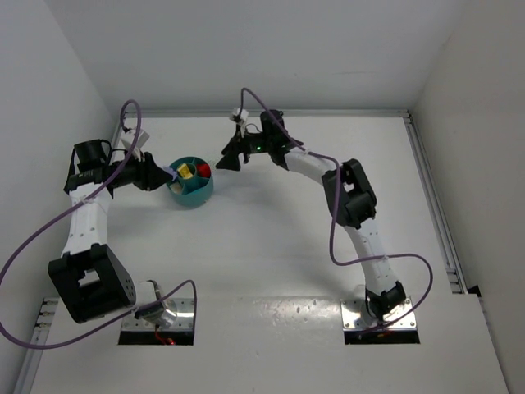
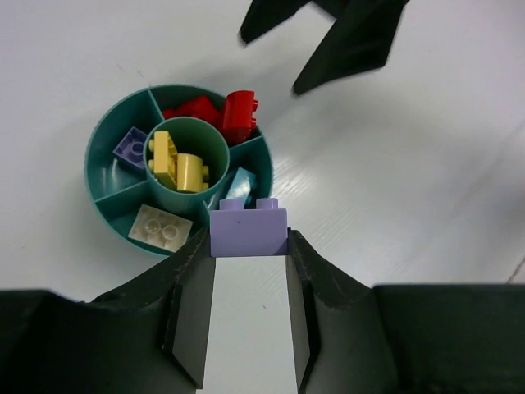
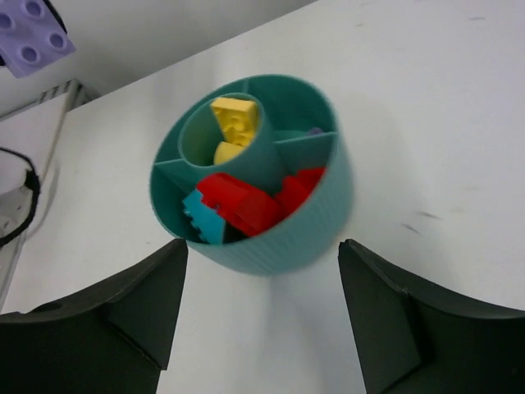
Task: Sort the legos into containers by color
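I will next move my left gripper outward and over the bowl's section with the lilac brick (image 2: 127,153), lower it there and let go, because the brick it is holding is lilac too.
The round teal bowl (image 1: 195,199) stands at the back left of the table. In the left wrist view its rim (image 2: 92,164) rings compartments with red bricks (image 2: 221,115), yellow bricks (image 2: 176,160) in the centre cup, a lilac brick (image 2: 131,146), a teal brick (image 2: 240,187) and a pale cream brick (image 2: 160,226). My left gripper (image 2: 248,240) is shut on a lilac brick (image 2: 248,229), held just beside the bowl's near rim. My right gripper (image 3: 262,250) is open and empty, just off the bowl's wall (image 3: 320,222) on the other side. The held lilac brick also shows in the right wrist view (image 3: 29,37).
White walls close off the table at the back and both sides. A metal rail (image 1: 435,205) runs along the right edge. The left arm's purple cable (image 1: 49,230) loops over the left side. The right gripper's black fingers (image 2: 344,41) sit beyond the bowl in the left wrist view.
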{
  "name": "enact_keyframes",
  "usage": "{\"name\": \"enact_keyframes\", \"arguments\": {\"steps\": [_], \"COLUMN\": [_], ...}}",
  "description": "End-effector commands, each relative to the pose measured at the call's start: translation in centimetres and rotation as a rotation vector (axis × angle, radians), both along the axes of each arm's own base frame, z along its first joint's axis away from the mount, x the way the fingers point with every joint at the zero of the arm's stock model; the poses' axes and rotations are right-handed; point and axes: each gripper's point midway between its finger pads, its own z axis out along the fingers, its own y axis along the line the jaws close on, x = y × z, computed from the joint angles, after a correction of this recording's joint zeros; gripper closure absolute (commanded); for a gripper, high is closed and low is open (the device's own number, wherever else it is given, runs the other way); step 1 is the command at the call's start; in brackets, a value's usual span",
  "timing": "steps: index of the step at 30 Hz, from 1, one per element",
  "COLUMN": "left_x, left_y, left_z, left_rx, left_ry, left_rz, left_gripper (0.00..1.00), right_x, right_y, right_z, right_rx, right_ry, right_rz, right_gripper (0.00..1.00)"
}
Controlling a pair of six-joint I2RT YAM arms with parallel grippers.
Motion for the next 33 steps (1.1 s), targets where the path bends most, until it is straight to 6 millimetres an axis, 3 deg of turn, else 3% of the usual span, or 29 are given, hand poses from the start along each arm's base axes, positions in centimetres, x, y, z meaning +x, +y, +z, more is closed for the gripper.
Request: {"name": "enact_keyframes", "arguments": {"steps": [1, 2, 3, 5, 9, 11, 12, 19, 23, 30, 33], "left_x": [1.1, 1.4, 1.3, 1.8, 2.5, 3.3, 3.9, 7.7, 9.2, 11.0, 11.3], "left_y": [0.7, 0.9, 1.0, 1.4, 2.0, 2.5, 2.8, 4.7, 4.6, 3.1, 2.6], "left_z": [-0.1, -0.2, -0.7, -1.5, -3.3, -3.0, -3.2, -3.4, -3.1, -2.2, -2.9], "left_rx": [0.079, 0.112, 0.119, 0.132, 0.165, 0.19, 0.194, 0.243, 0.262, 0.326, 0.335], "left_ry": [-0.066, -0.081, -0.069, -0.068, -0.031, -0.048, -0.039, -0.051, -0.066, -0.123, -0.112], "left_rz": [0.004, 0.002, 0.011, 0.013, 0.025, 0.023, 0.028, 0.017, 0.002, -0.055, -0.076], "left_gripper": [0.96, 0.96, 0.96, 0.96, 0.96, 0.96, 0.96, 0.96, 0.96, 0.96, 0.96], "right_x": [3.5, 4.4, 4.5, 4.3, 4.8, 4.4, 5.2, 6.0, 5.7, 5.1, 5.4], "right_y": [-5.6, -7.5, -8.8, -11.2, -16.8, -18.6, -19.7, -22.5, -24.6, -26.5, -26.9], "right_z": [6.1, 5.9, 7.0, 5.2, 4.2, 2.7, 2.9, 1.8, 0.4, -1.8, -2.8], "right_rx": [-0.021, -0.043, -0.062, -0.146, -0.263, -0.353, -0.382, -0.521, -0.635, -0.76, -0.774], "right_ry": [-0.147, -0.155, -0.211, -0.162, -0.137, -0.112, -0.12, -0.113, -0.092, -0.037, -0.009], "right_rz": [-0.148, -0.186, -0.201, -0.231, -0.322, -0.34, -0.374, -0.451, -0.47, -0.423, -0.421], "right_gripper": [0.24, 0.24, 0.23, 0.23, 0.2, 0.2, 0.19, 0.19, 0.19, 0.17, 0.17]}}
